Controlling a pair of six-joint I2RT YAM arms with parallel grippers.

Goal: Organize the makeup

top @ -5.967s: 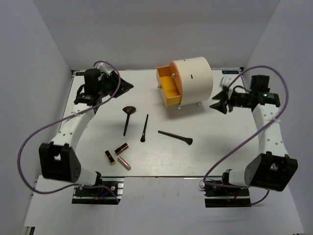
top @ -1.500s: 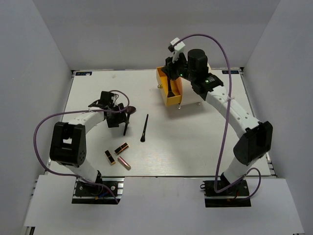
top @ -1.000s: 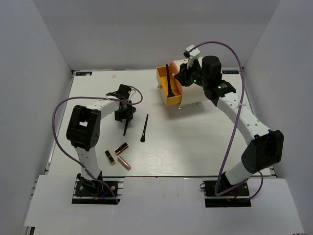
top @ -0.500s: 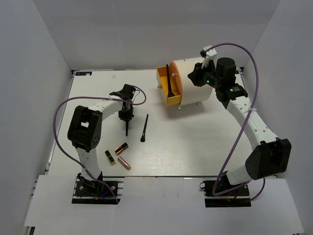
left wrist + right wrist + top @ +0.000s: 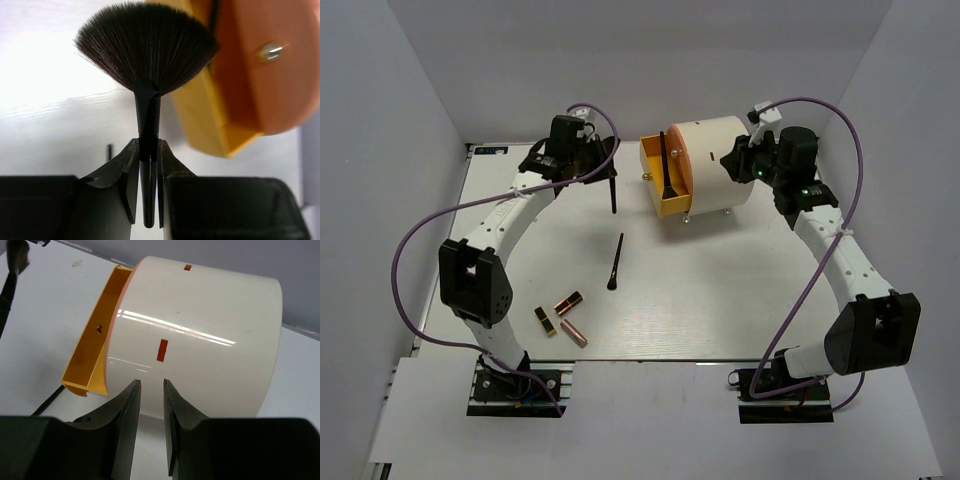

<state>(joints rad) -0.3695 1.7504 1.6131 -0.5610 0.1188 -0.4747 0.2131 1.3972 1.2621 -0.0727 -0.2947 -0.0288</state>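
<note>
My left gripper will carry the wide-headed brush toward the cylinder, over the opening of the drawer, because the open orange drawer [image 5: 670,195] has room beside its black brush.
My left gripper [image 5: 604,163] is shut on the handle of the wide-headed brush [image 5: 613,195] and holds it in the air just left of the orange drawer [image 5: 670,195]. In the left wrist view its fanned head [image 5: 145,47] spreads beyond my gripper [image 5: 149,150], next to the drawer front [image 5: 265,75]. One black brush [image 5: 663,165] stands in the drawer. A thin brush [image 5: 616,262] lies mid-table. Three lipstick tubes [image 5: 569,301] [image 5: 544,321] [image 5: 574,333] lie front left. My right gripper [image 5: 735,160] is empty, its jaws a narrow gap apart [image 5: 151,385], beside the cream cylinder [image 5: 200,335].
The cream cylinder [image 5: 715,160] stands at the back centre on small feet with its drawer pulled out to the left. A purple cable loops over each arm. White walls close in the table on three sides.
My left gripper has lifted the wide-headed brush off the table and carried it back and right toward the drawer. My right gripper has drawn back right, away from the drawer.
</note>
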